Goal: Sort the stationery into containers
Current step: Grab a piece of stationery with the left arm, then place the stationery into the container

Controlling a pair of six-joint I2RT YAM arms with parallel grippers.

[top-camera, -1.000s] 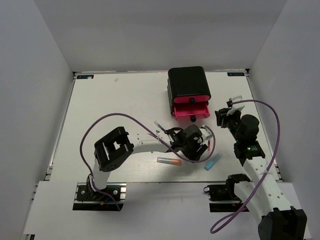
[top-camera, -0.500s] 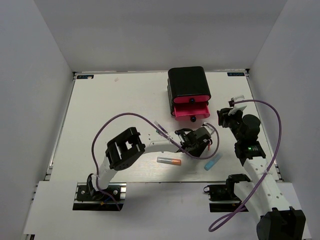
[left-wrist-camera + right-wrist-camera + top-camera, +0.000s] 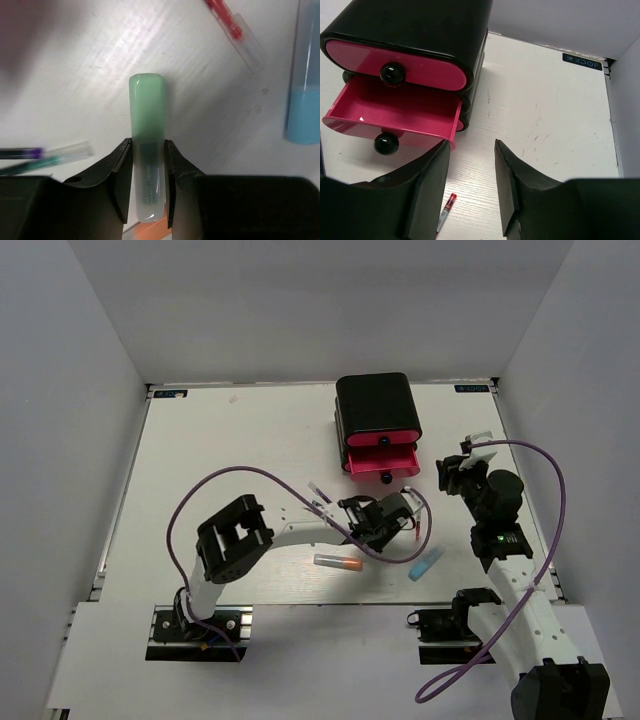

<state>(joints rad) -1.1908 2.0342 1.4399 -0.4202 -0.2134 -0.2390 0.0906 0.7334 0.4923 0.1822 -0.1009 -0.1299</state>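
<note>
The open pink drawer (image 3: pixel 381 458) lies outward of my left gripper, so next my left gripper should lift, move outward over its empty inside, then lower to release the green marker.
My left gripper (image 3: pixel 148 145) is shut on the green marker (image 3: pixel 147 100), which sticks out past the fingertips over the table. In the top view this gripper (image 3: pixel 383 521) is in front of the black case (image 3: pixel 378 405). One pink drawer (image 3: pixel 395 115) below the top one is pulled open. My right gripper (image 3: pixel 470 185) is open and empty beside that drawer. The red pen (image 3: pixel 232 27), the light blue marker (image 3: pixel 426 563), the grey marker with orange cap (image 3: pixel 337 562) and the purple and green pens (image 3: pixel 30 155) lie on the table. The eraser is out of view.
The top pink drawer (image 3: pixel 395 62) is shut. White walls close in the table on the left, back and right. My right arm (image 3: pixel 497 510) stands to the right of the case, its purple cable looping toward the right wall.
The left arm's elbow swung right and then back left, and the left gripper shifted a little to the left. The right arm has hardly moved.
</note>
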